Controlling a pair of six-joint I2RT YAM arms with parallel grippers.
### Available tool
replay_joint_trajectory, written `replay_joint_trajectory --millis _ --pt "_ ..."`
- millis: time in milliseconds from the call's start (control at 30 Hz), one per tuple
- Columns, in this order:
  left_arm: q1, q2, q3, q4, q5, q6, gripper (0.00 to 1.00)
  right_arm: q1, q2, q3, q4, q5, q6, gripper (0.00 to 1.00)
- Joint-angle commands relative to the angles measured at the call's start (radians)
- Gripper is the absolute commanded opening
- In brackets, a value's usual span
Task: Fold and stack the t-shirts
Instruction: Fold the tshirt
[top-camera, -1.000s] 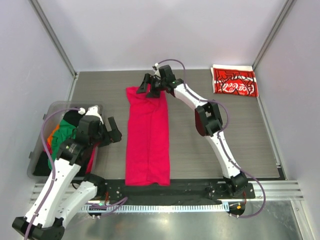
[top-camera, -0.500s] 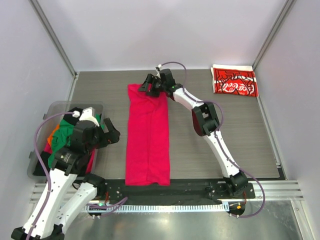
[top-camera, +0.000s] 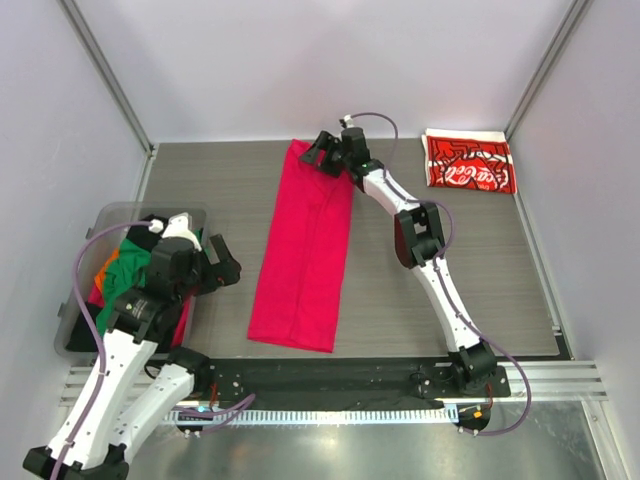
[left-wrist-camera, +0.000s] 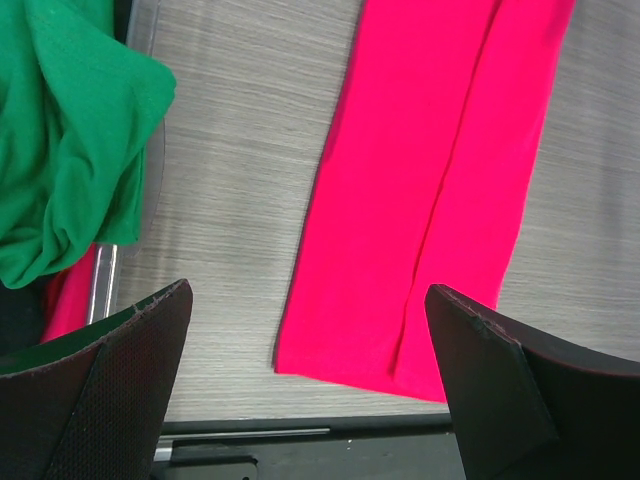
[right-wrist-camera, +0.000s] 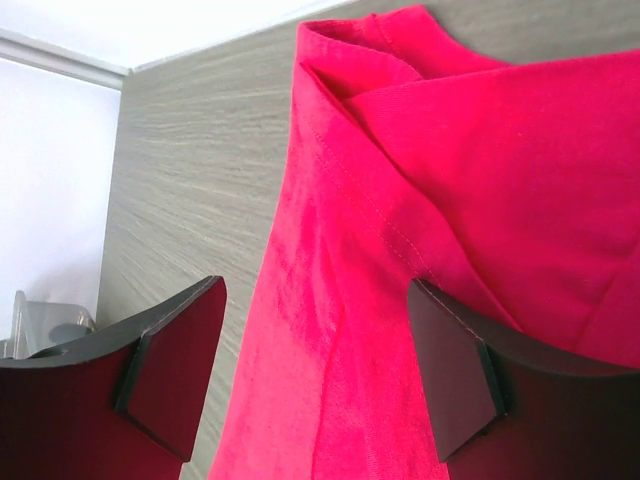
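Next, my right gripper rises, moves back and down onto the folded t-shirt's near corner farthest from the bin, since my left gripper will take the other.
A crimson-pink t-shirt (top-camera: 305, 250), folded into a long strip, lies slanted on the grey table, its far end further right than its near end. It also shows in the left wrist view (left-wrist-camera: 420, 180) and the right wrist view (right-wrist-camera: 420, 200). My right gripper (top-camera: 325, 158) is at the strip's far end, jaws wide apart with the cloth lying between the fingers (right-wrist-camera: 315, 380). My left gripper (top-camera: 222, 265) hangs open and empty (left-wrist-camera: 310, 400) left of the strip's near end. A folded red Coca-Cola t-shirt (top-camera: 468, 163) lies at the far right corner.
A clear bin (top-camera: 80, 300) at the left holds a green t-shirt (top-camera: 125, 280), also in the left wrist view (left-wrist-camera: 70, 130), with black (top-camera: 140, 235) and orange (top-camera: 100, 270) cloth. White walls enclose the table. A black rail (top-camera: 350, 375) runs along the near edge.
The right gripper has moved right and away, and the pink strip's far end has shifted with it, so the strip now lies slanted. The left arm has drawn back slightly.
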Motion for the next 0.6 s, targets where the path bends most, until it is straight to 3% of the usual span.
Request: replay_joint_trajectory --millis 0,100,300,400,500,567 --pt "-0.001 0.019 0.003 0.03 -0.009 -0.002 1.0 -0.005 0.054 0.045 -0.017 -0.01 -0.057 0.8" --pt "0.0 0.04 0.003 0.033 -0.006 -0.003 1.0 -0.008 0.033 0.095 -0.001 -0.07 -0.077 0.82" --pt "-0.001 0.12 -0.016 0.054 0.039 -0.078 0.97 -0.008 -0.26 -0.023 0.042 -0.108 -0.089 0.87" --pt "-0.001 0.16 -0.043 0.063 0.079 -0.147 0.93 -0.008 -0.503 -0.185 -0.039 -0.024 -0.114 0.87" --pt "-0.021 0.174 -0.092 0.071 0.086 -0.219 0.9 0.004 -0.793 -0.619 -0.059 0.051 -0.119 0.87" --pt "-0.036 0.182 -0.132 0.076 0.086 -0.252 0.87 0.015 -0.989 -0.784 -0.126 0.096 -0.114 0.84"
